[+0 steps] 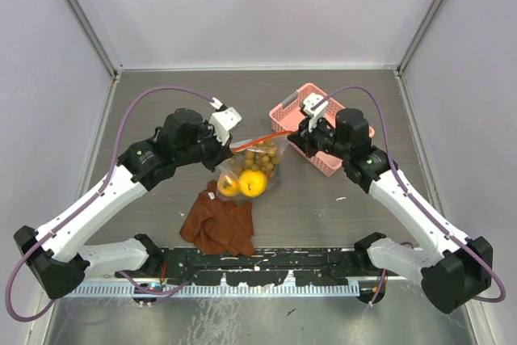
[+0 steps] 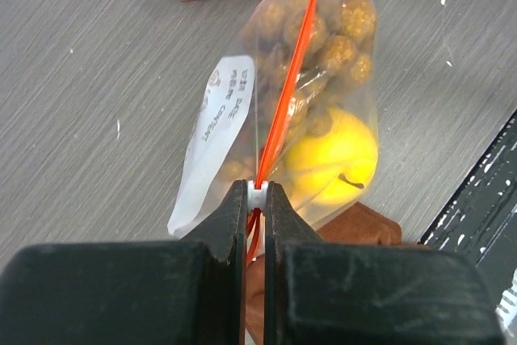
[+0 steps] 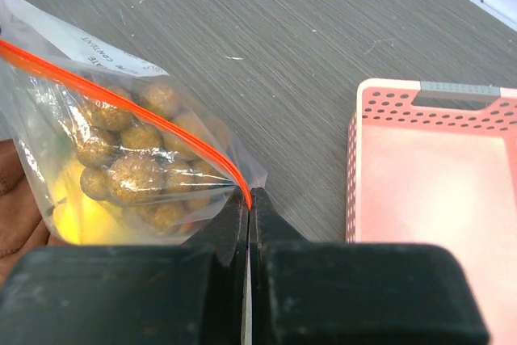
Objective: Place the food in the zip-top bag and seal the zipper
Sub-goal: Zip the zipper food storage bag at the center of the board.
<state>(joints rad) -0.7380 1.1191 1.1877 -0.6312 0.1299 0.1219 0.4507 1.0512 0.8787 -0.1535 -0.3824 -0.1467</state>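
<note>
Next, my right gripper goes down toward the table (image 1: pixel 284 151) (image 3: pixel 292 191) beside the pink basket, then lets go of the bag's corner.
The zip-top bag (image 1: pixel 252 169) hangs between my two grippers over the table. Inside it are brownish-green grapes (image 1: pixel 260 159), a yellow round fruit (image 1: pixel 253 183) and an orange fruit (image 1: pixel 229 186). The orange-red zipper (image 1: pixel 262 140) runs taut along the top edge. My left gripper (image 2: pixel 257 195) is shut on the small white slider at the zipper's (image 2: pixel 287 103) left end. My right gripper (image 3: pixel 249 195) is shut on the bag's right corner, where the zipper (image 3: pixel 121 94) ends. The grapes (image 3: pixel 133 175) press against the clear plastic.
A pink lattice basket (image 1: pixel 300 111) stands just behind the right gripper, and its inside (image 3: pixel 428 175) holds nothing. A rust-brown cloth (image 1: pixel 218 228) lies crumpled on the table under the bag's lower left. The black rail with the arm bases (image 1: pixel 258 264) lines the near edge.
</note>
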